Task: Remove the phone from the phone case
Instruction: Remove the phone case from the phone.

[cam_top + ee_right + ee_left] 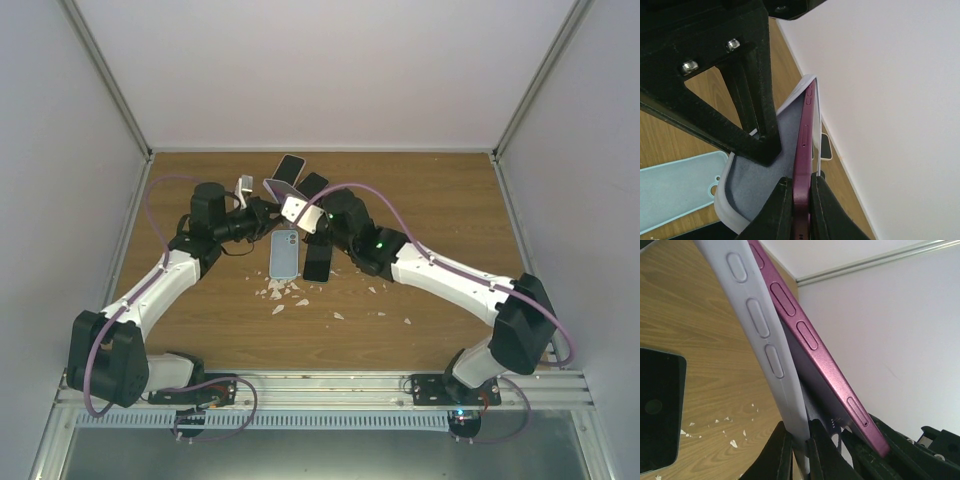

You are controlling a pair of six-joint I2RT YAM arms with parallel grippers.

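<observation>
I will next lower my left gripper to the left in the top view and release the lavender case on bare wood (245, 260) beside the light blue case, as that spot is free.
A magenta phone (810, 340) is partly out of its pale lavender case (762, 335), held up above the table between both arms. My left gripper (799, 437) is shut on the case's side wall. My right gripper (801, 187) is shut on the phone's (805, 145) lower edge, which stands away from the case's grey inside (755, 175). The phone's far end still sits in the case. In the top view the two grippers, left (268, 208) and right (305, 215), meet at the case (281, 189) over the table's far middle.
A light blue empty case (285, 255) and a black phone (316, 262) lie under the grippers. Two more phones (290, 165) (313, 183) lie toward the back wall. White scraps (285, 292) litter the wooden table (430, 200). Walls enclose three sides.
</observation>
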